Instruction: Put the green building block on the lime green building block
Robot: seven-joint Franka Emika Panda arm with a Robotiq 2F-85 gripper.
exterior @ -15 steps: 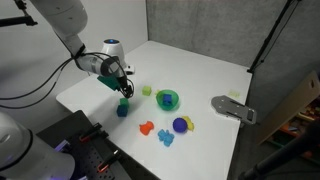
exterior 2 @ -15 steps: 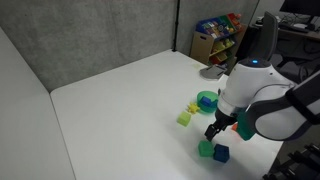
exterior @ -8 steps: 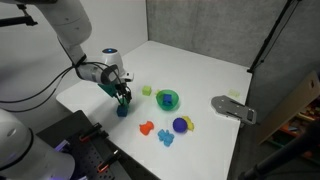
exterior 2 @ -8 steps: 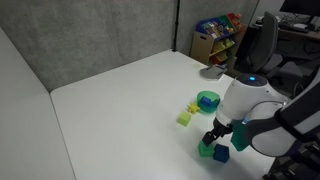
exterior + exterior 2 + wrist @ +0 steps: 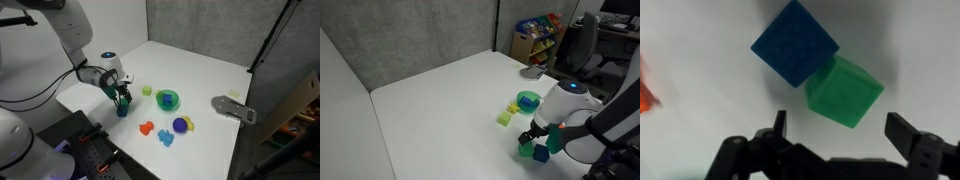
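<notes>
My open gripper will next lower around the green building block's free sides and close, as only a corner of that block touches the dark blue cube.
The green building block (image 5: 844, 91) lies on the white table, touching a corner of a dark blue cube (image 5: 794, 42). My gripper (image 5: 840, 130) is open and hangs just over the green block, its fingers to either side of the block's near corner, holding nothing. In both exterior views the gripper (image 5: 123, 99) (image 5: 532, 138) is low over the green block (image 5: 525, 150) and blue cube (image 5: 540, 153). The lime green building block (image 5: 146, 90) (image 5: 504, 119) sits apart, nearer the green bowl.
A round green bowl (image 5: 167, 99) (image 5: 527, 101) stands mid-table. An orange toy (image 5: 146, 128), a light blue toy (image 5: 166, 138) and a purple ball on yellow (image 5: 181, 125) lie near the front edge. A grey object (image 5: 233, 108) sits at the table's side.
The gripper has come down and moved closer to the green block and blue cube. The blocks have not moved.
</notes>
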